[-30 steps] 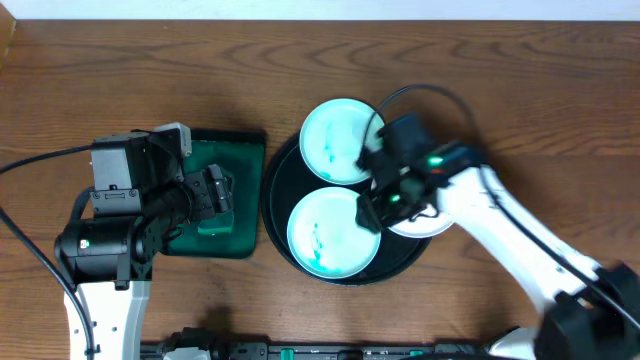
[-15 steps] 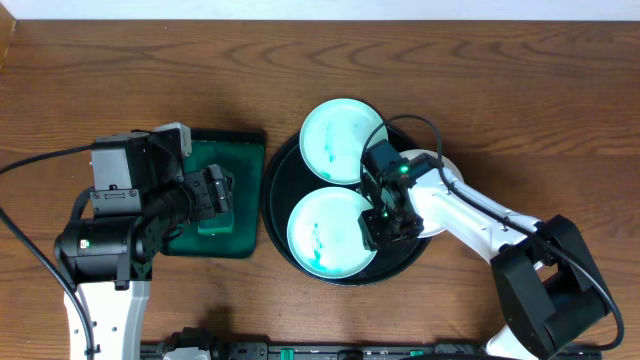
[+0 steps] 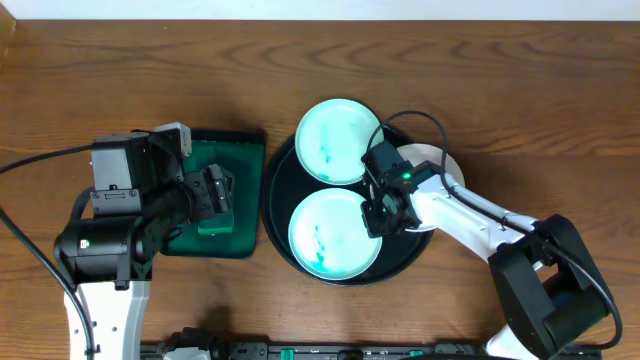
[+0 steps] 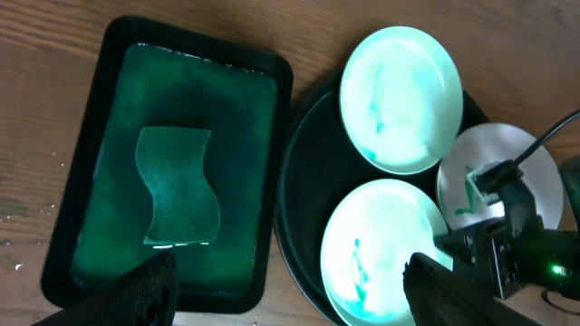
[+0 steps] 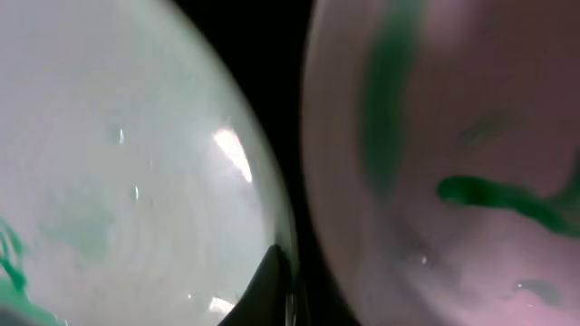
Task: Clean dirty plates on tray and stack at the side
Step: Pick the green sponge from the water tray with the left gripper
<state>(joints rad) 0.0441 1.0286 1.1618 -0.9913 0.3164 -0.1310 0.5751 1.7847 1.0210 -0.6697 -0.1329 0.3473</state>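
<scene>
My left gripper lowers its open fingers around the green sponge (image 3: 216, 222) (image 4: 178, 186) below it in the tray next and closes, since the plates carry teal smears.
Three white plates lie on the round black tray (image 3: 280, 190). The back plate (image 3: 338, 140) and the front plate (image 3: 330, 235) carry teal smears. The third plate (image 3: 432, 160) lies to the right, mostly under my right arm. My right gripper (image 3: 380, 215) is down at the front plate's right rim and shut on it. In the right wrist view one dark finger (image 5: 272, 285) presses that rim, with the front plate (image 5: 136, 163) to its left and the smeared third plate (image 5: 453, 163) to its right. My left gripper (image 4: 294, 294) hangs open above the green tray, holding nothing.
A rectangular dark-green tray (image 3: 250, 150) left of the round one holds a green sponge (image 4: 178, 186) in green liquid. Brown wood tabletop (image 3: 520, 90) lies bare to the right and behind. The right arm's cable arches over the third plate.
My right gripper came down to the front plate's rim and shut there. The back plate shifted slightly left. The left arm stayed still.
</scene>
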